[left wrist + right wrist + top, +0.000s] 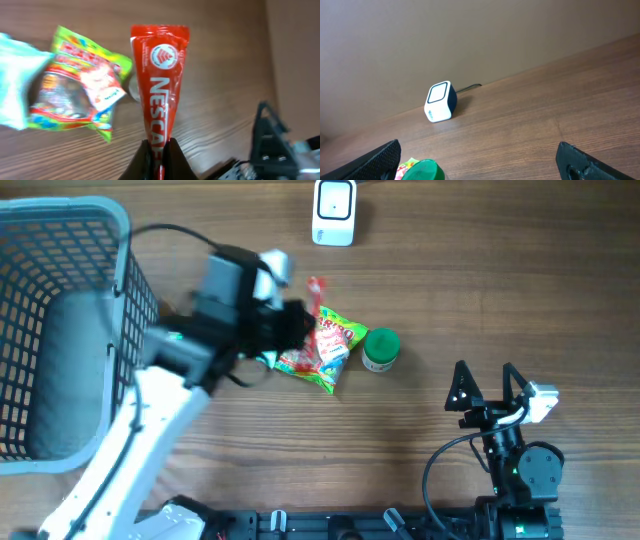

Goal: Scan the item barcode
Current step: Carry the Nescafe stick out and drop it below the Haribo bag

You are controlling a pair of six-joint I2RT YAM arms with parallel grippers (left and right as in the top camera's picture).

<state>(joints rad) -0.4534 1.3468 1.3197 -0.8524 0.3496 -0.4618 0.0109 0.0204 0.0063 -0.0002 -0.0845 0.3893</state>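
My left gripper brings the sachet (pixel 317 288) back and down onto the open wood next, since that wood lies on the near side of the snack bag (pixel 325 345).
My left gripper (pixel 160 150) is shut on the narrow end of a red Nescafe sachet (pixel 160 75), which sticks out ahead of the fingers above the wood. From overhead the sachet (pixel 317 288) points toward the white barcode scanner (pixel 334 212) at the table's far edge, a gap still between them, and the left gripper (pixel 300 318) hovers over a colourful snack bag (pixel 325 345). My right gripper (pixel 485 385) stands open near the front right, empty. Its view shows the scanner (pixel 440 101) far ahead.
A green-lidded jar (pixel 380 348) stands right of the snack bag (pixel 75 90). A blue mesh basket (pixel 120 240) fills the left side. Something pale blue (pixel 12 85) lies left of the snack bag. The scanner's cable runs off the far edge.
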